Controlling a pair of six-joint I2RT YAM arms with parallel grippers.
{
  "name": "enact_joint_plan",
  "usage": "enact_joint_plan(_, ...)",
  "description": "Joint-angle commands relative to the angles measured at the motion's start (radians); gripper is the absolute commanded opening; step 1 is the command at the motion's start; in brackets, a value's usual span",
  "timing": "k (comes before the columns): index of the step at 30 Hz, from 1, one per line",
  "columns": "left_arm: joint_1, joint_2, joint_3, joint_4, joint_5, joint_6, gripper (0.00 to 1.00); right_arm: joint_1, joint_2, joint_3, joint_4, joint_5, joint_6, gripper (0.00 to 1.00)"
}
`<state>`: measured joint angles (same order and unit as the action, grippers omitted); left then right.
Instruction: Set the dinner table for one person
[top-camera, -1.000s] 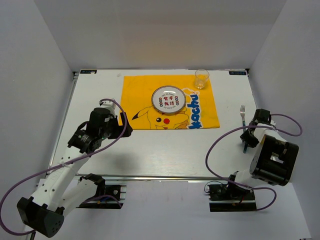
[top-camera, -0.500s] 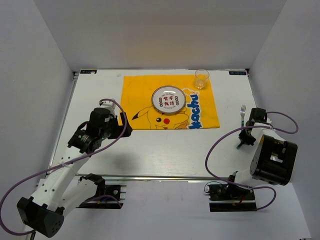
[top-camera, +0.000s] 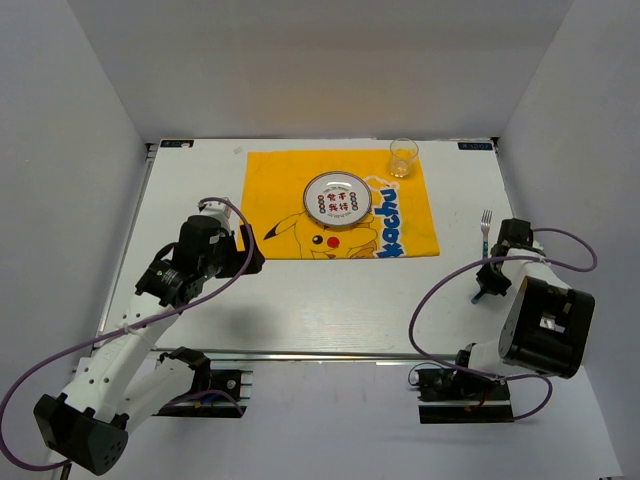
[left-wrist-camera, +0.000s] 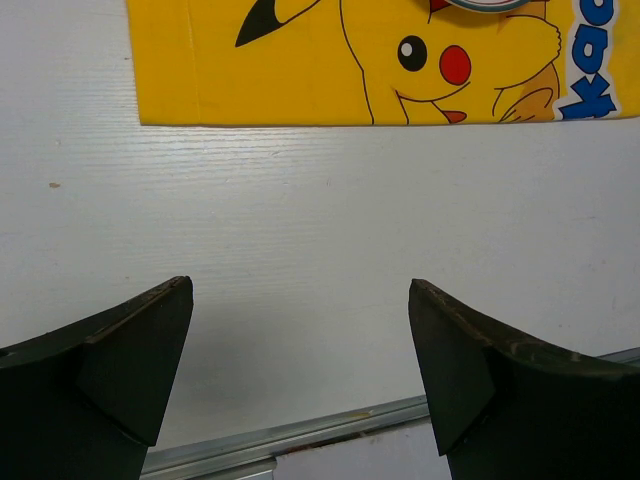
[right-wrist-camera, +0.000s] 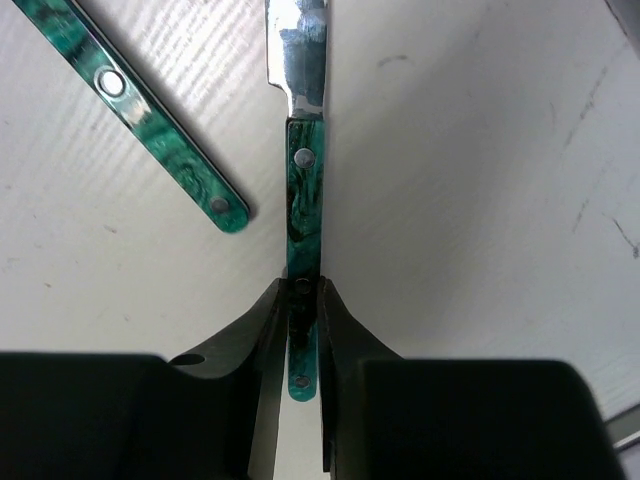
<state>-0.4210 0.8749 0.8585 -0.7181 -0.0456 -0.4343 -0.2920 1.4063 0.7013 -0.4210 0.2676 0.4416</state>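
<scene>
I next carry the knife in my right gripper outward toward the mat and release it on the mat's empty yellow part beside the blue letters.
On the white dinner table lies a yellow Pikachu mat with a round plate on it and a small glass at its far right corner. My right gripper is shut on the green handle of a knife, low on the tabletop at the right side. A fork with a matching green handle lies just beside it. My left gripper is open and holds nothing, hovering near the mat's left front corner.
A metal rail runs along the table's near edge under the left gripper. White walls enclose the table on three sides. Purple cables loop from both arms over the front of the table.
The right gripper's jaws have closed onto the knife handle, and the right wrist has shifted slightly. The left arm has not moved.
</scene>
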Motion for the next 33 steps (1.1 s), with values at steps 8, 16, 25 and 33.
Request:
enact_joint_plan(8, -0.002, 0.004, 0.013, -0.001, -0.010, 0.002, 0.98, 0.005, -0.173, 0.043, -0.134, 0.068, 0.020, 0.00)
enact_joint_plan(16, -0.002, 0.004, 0.017, -0.007, -0.034, -0.006, 0.98, 0.027, -0.240, 0.095, -0.157, -0.017, -0.015, 0.00)
enact_joint_plan(25, -0.002, -0.025, 0.017, -0.017, -0.092, -0.030, 0.98, 0.168, -0.155, 0.269, -0.179, -0.195, -0.049, 0.00)
enact_joint_plan(33, -0.002, -0.054, 0.011, -0.017, -0.114, -0.041, 0.98, 0.416, 0.014, 0.343, -0.151, -0.217, -0.064, 0.00)
